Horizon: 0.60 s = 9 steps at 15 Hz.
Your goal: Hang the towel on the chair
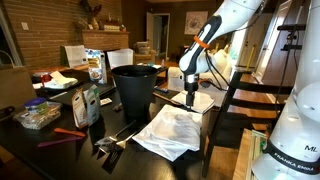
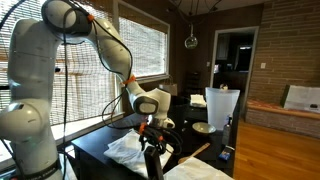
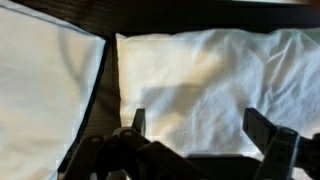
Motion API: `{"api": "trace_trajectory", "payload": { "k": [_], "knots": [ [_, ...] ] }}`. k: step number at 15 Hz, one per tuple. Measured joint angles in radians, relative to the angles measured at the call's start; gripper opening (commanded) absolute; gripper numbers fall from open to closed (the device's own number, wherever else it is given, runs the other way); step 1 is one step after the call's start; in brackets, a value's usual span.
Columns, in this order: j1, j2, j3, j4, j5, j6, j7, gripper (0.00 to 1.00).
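Observation:
My gripper will next go open, down and toward the black bin, onto the towel's far edge (image 1: 177,108), because the dark gap separates it from the white sheet.
The towel (image 1: 168,132) is a large rumpled white cloth lying on the dark table in front of the black bin; it also shows in the other exterior view (image 2: 128,150). In the wrist view the towel (image 3: 200,70) fills the middle and right. My gripper (image 1: 192,97) hangs just above the towel's far edge with its fingers open and empty (image 3: 200,130) (image 2: 152,128). The chair (image 1: 232,98), dark wood with horizontal slats, stands at the table's right side, close to the gripper.
A black bin (image 1: 135,85) stands left of the gripper. A smooth flat white cloth lies beside the towel across a dark gap. Boxes and bags (image 1: 88,100) crowd the table's left. A white container (image 2: 222,108) stands further back.

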Motion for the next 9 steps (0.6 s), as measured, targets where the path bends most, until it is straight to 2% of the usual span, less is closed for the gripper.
{"api": "trace_trajectory", "payload": {
  "k": [5,9],
  "knots": [
    [-0.086,0.128,0.086,0.110,0.105,0.055,-0.102,1.00],
    [-0.140,0.204,0.136,0.180,0.117,0.083,-0.141,1.00]
  ]
}}
